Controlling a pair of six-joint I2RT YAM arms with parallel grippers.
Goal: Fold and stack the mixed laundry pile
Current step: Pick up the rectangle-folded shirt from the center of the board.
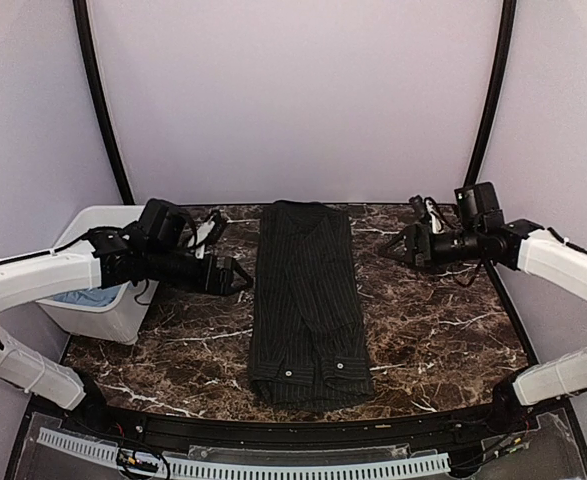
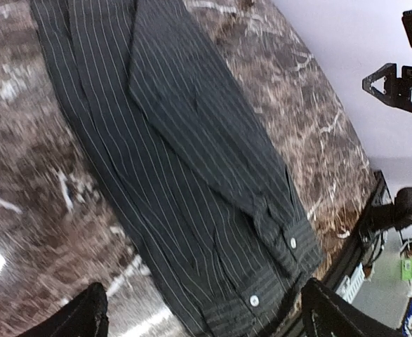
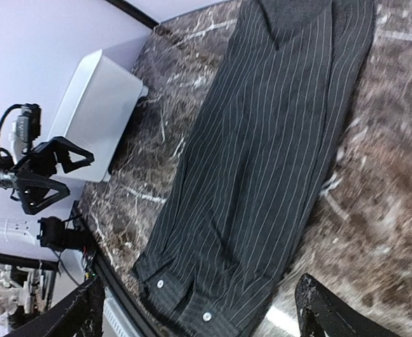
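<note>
The hem's nearest corner (image 1: 366, 394) is below and back from my open right gripper with bare marble to its right, so its fingers should move down and back there next.
The black pinstriped shirt (image 1: 308, 300) lies in the middle of the table, folded lengthwise into a long narrow strip. Its collar is at the far end and its two buttoned cuffs (image 1: 313, 370) are at the near end. A bit of light blue cloth (image 1: 81, 296), the T-shirt, shows inside the white bin. My left gripper (image 1: 243, 283) hovers open just left of the shirt, holding nothing. My right gripper (image 1: 385, 250) hovers open to the shirt's right, also empty. In the wrist views the shirt (image 2: 191, 161) (image 3: 262, 175) lies beyond the open left gripper (image 2: 206, 319) and right gripper (image 3: 198, 316).
The white plastic bin (image 1: 113, 318) (image 3: 97, 112) stands at the table's left edge, under my left arm. Bare marble tabletop (image 1: 443, 320) flanks the shirt on both sides. A black rail runs along the near edge (image 1: 273, 425).
</note>
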